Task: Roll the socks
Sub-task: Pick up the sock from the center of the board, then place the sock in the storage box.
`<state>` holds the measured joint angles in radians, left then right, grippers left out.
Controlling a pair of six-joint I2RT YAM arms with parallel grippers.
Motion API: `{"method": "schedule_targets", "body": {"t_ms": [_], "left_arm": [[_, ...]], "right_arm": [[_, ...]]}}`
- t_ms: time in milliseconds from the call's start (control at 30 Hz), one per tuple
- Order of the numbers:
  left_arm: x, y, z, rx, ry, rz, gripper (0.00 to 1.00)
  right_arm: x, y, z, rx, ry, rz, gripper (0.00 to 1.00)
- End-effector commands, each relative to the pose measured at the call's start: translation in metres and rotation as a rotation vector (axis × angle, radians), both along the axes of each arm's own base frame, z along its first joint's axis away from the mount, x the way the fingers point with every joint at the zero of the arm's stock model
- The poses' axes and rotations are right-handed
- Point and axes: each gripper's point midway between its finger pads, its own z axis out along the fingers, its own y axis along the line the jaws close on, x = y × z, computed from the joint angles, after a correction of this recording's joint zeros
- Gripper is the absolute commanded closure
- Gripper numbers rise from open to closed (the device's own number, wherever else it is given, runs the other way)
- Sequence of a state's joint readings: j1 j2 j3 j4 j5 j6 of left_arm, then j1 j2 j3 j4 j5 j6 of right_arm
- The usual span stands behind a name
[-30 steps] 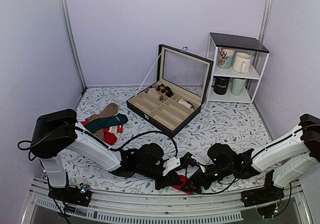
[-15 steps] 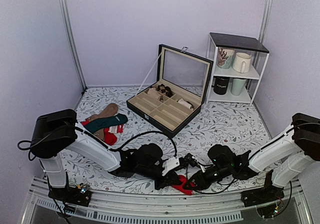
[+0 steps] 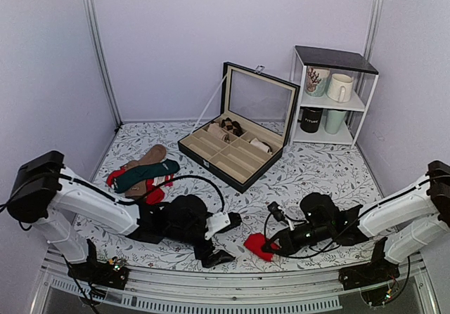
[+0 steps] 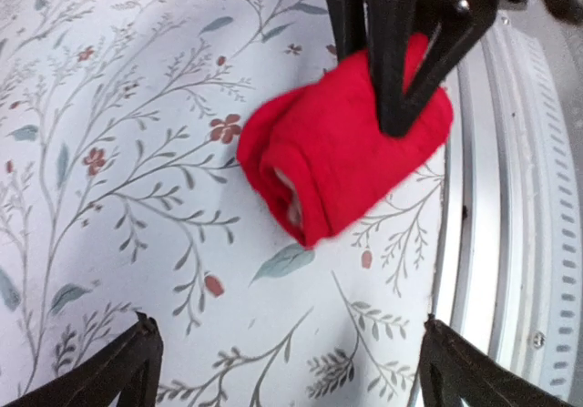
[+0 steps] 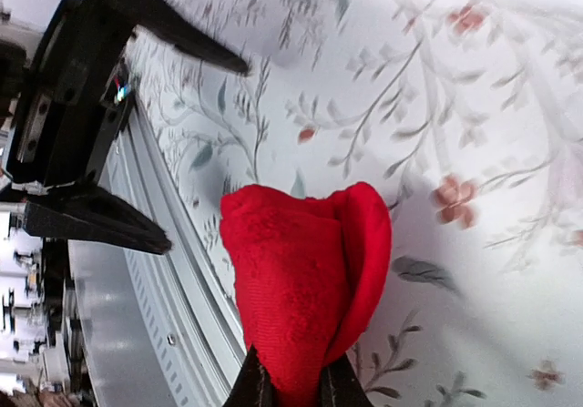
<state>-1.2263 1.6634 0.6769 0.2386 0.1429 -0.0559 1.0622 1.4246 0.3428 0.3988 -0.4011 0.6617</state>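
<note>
My right gripper holds the red roll, and the box stands outward of it. Next I will lift my right gripper outward, lower the roll into the empty section of the box beside the pale sock [image 3: 247, 153] and release it.
The socks [image 3: 257, 245] lie as a bright red fuzzy roll on the flowered table near its front edge. In the left wrist view the socks [image 4: 342, 147] show a bit of beige inside the roll's open end. My right gripper [image 3: 271, 244] is shut on the roll from the right; its black fingers [image 4: 401, 56] pinch the top of it. In the right wrist view the socks [image 5: 301, 279] sit between my right gripper's [image 5: 293, 387] tips. My left gripper [image 3: 235, 237] stands wide open just left of the roll, apart from it, with nothing between its fingers [image 4: 127, 371].
A pile of other socks [image 3: 144, 173] lies at the left. An open black compartment box [image 3: 235, 149] stands mid-table. A white shelf with mugs [image 3: 330, 96] is at the back right. The metal front rail [image 4: 492, 243] runs right beside the roll.
My left gripper has opened, let go of the red roll and drawn back to the left. My right gripper has shut on the roll and shifted it slightly right.
</note>
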Motion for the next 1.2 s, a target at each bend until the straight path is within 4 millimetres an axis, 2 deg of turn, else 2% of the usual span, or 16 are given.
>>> {"method": "schedule_targets", "body": {"t_ms": [0, 100, 267, 433, 500, 633, 733, 867, 1000, 1167], "left_arm": [[0.022, 0.026, 0.028, -0.015, -0.06, 0.099, 0.0], [0.031, 0.035, 0.044, -0.049, -0.09, 0.157, 0.0], [0.055, 0.05, 0.057, -0.028, -0.137, 0.272, 0.01], [0.078, 0.066, 0.082, -0.061, -0.182, 0.374, 0.01], [0.087, 0.072, 0.093, -0.088, -0.186, 0.395, 0.01], [0.099, 0.078, 0.107, -0.118, -0.189, 0.41, 0.01], [0.1, 0.078, 0.106, -0.116, -0.191, 0.394, 0.0], [0.101, 0.081, 0.102, -0.12, -0.206, 0.392, 0.0], [0.104, 0.086, 0.099, -0.128, -0.21, 0.398, 0.01], [0.107, 0.09, 0.096, -0.127, -0.213, 0.396, 0.01]], "right_arm": [[0.037, -0.008, 0.039, 0.01, -0.117, -0.078, 1.0], [0.076, -0.014, 0.077, 0.014, -0.223, -0.124, 1.0], [0.152, -0.024, 0.134, 0.01, -0.376, -0.194, 1.0], [0.221, -0.019, 0.171, -0.036, -0.558, -0.22, 1.0], [0.247, -0.014, 0.175, -0.057, -0.595, -0.22, 1.0], [0.294, 0.0, 0.161, -0.141, -0.681, -0.168, 1.0], [0.321, 0.013, 0.142, -0.184, -0.737, -0.103, 1.0], [0.357, 0.015, 0.119, -0.284, -0.827, -0.087, 1.0], [0.375, 0.015, 0.109, -0.248, -0.842, -0.096, 1.0], [0.389, 0.011, 0.079, -0.327, -0.854, -0.086, 1.0]]}}
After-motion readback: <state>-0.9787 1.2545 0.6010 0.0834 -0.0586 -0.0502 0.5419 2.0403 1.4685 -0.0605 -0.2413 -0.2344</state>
